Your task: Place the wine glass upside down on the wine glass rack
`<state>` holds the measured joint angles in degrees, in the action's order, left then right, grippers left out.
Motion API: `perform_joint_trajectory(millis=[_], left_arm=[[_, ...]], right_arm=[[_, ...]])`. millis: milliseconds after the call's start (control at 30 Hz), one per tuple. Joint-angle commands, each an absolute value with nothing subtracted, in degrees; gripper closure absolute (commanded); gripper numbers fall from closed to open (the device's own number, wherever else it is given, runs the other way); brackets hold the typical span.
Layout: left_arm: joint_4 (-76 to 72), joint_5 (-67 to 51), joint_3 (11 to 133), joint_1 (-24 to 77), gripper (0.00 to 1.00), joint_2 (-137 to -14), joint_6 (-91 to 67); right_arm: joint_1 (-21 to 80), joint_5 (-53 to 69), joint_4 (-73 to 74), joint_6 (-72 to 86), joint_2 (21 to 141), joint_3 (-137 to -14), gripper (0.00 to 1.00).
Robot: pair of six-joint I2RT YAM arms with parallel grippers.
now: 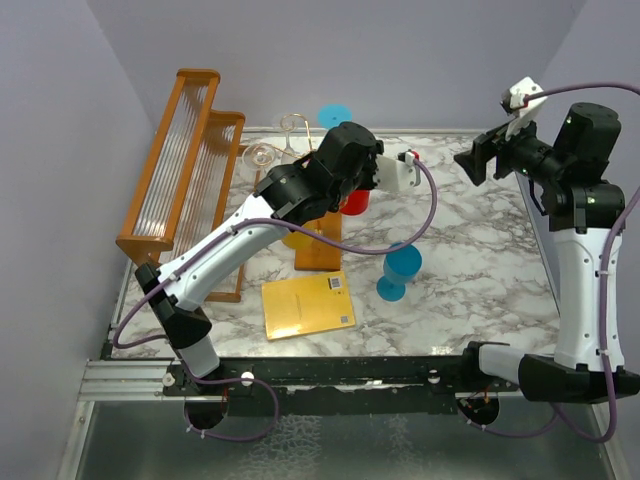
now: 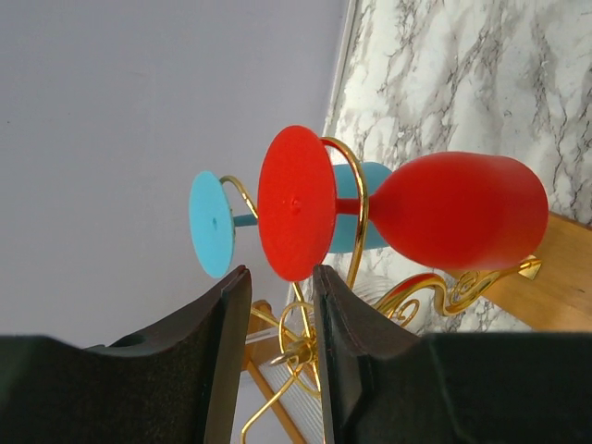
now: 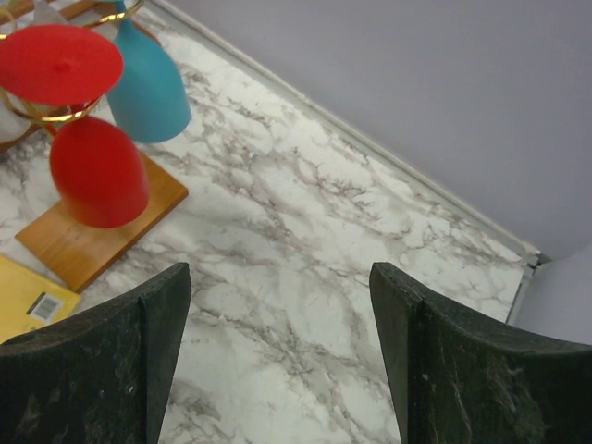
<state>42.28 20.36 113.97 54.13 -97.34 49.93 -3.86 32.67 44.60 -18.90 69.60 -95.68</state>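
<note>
My right gripper will next go down, empty, and come back onto the bowl's rim [image 1: 404, 257], because the second blue glass is still standing on the marble, off the rack.
A red wine glass [image 2: 453, 208] hangs upside down on the gold wire wine glass rack [image 2: 356, 199], its stem in a curled arm and its foot [image 2: 296, 203] on top. My left gripper [image 2: 280, 270] is open just short of that foot, with nothing between its fingers. A blue glass [image 2: 211, 224] hangs behind the red one. From above, the red glass [image 1: 355, 203] shows beside the left wrist, over the rack's wooden base [image 1: 322, 250]. My right gripper [image 3: 277, 287] is open and empty, held high over the marble at the right.
A second blue glass [image 1: 400, 270] stands on the marble table [image 1: 470, 260] right of the rack. A yellow glass [image 1: 297, 239] hangs half hidden under the left arm. A yellow book [image 1: 307, 305] lies in front of the base. A large wooden two-tier frame [image 1: 190, 150] lines the left edge.
</note>
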Motion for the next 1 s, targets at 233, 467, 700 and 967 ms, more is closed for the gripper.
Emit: perform_joint_trajectory(millis=[233, 467, 700, 967], left_arm=[[47.27, 15.17, 114.51, 54.23, 0.53, -90.61, 45.33], [52.72, 6.38, 116.69, 51.59, 0.44, -86.92, 41.45], [54.89, -0.82, 120.06, 44.5, 0.24, -84.31, 38.2], [54.8, -1.46, 121.13, 40.61, 0.01, -83.29, 36.64]], right_arm=[[2.77, 38.38, 52.68, -23.8, 70.45, -85.24, 0.26], [13.64, 31.59, 53.8, -27.72, 70.84, -77.11, 0.28], [18.72, 23.49, 55.59, -30.59, 70.75, -71.88, 0.34], [20.19, 18.98, 54.33, -31.12, 71.91, -66.89, 0.46]])
